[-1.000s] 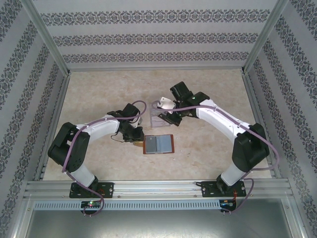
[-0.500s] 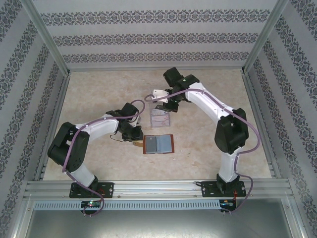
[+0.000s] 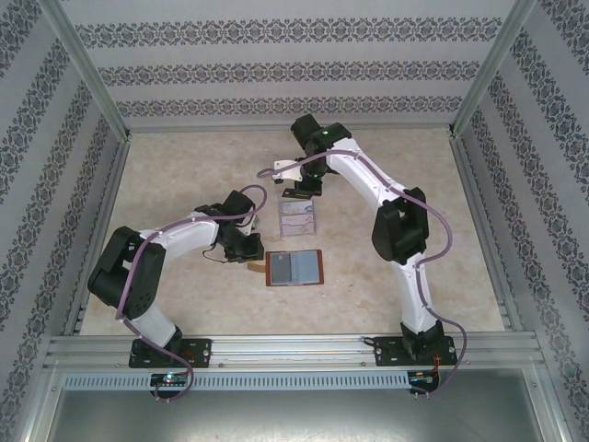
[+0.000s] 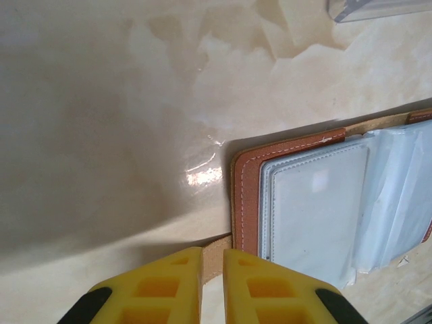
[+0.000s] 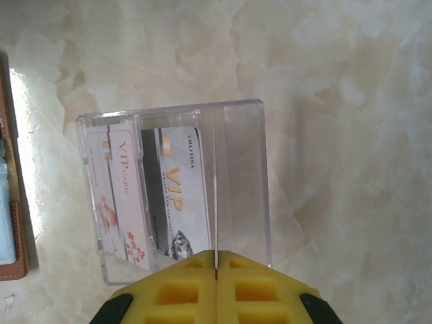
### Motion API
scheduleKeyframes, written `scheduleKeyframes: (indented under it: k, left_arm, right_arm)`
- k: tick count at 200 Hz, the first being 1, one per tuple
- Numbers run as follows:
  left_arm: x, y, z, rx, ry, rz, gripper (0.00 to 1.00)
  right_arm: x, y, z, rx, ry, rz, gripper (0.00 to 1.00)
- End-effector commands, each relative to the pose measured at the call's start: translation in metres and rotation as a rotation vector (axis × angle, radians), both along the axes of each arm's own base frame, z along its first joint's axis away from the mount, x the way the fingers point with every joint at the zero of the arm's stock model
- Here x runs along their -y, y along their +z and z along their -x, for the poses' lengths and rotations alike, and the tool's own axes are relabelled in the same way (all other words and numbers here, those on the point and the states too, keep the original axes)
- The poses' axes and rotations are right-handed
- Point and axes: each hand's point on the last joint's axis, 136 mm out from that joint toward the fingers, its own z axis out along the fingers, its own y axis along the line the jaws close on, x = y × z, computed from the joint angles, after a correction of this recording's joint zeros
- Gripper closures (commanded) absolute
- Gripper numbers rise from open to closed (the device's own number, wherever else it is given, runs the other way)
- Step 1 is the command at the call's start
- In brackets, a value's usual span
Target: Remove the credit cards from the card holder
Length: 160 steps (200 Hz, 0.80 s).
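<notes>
The stand's far slot is empty, so I will next bring my right gripper down to it, beyond the pale VIP card (image 5: 183, 192), and release the credit card there.
The card holder (image 3: 294, 268) lies open on the table, brown leather rim (image 4: 246, 196) and pale clear sleeves up. My left gripper (image 3: 250, 257) is part open above its small strap tab (image 4: 212, 260) at the left edge. My right gripper (image 3: 296, 189) hangs above the clear plastic stand (image 3: 297, 219), shut on a thin credit card (image 5: 214, 202) seen edge-on; its face is hidden. In the stand stand two credit cards: a whitish one with pink-red flowers (image 5: 126, 202) and a pale VIP card (image 5: 183, 192).
Metal frame rails and patterned walls enclose the table on the left, right and far sides. The stand sits just beyond the card holder (image 5: 10, 256); its corner (image 4: 378, 8) is near the left gripper. Bare marble-look surface lies to the right.
The right arm has swung away from the card holder toward the far side, carrying its card over the clear stand. The left arm and card holder have stayed put.
</notes>
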Motion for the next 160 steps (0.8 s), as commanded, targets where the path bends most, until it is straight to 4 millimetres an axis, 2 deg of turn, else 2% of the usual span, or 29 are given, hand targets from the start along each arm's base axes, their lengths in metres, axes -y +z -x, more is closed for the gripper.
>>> scheduleKeyframes:
  k: [1, 69, 160]
  left_arm:
    - [-0.010, 0.002, 0.003, -0.003, 0.029, -0.013, 0.85]
    - [-0.015, 0.005, 0.004, -0.004, 0.038, -0.019, 0.85]
    - [-0.021, 0.012, 0.009, 0.012, 0.051, -0.023, 0.85]
  right_arm:
    - [0.001, -0.002, -0.001, -0.018, 0.043, 0.018, 1.00]
    - [0.001, -0.028, 0.002, -0.109, 0.075, 0.074, 1.00]
    - [0.002, -0.040, 0.020, -0.217, 0.038, 0.111, 1.00]
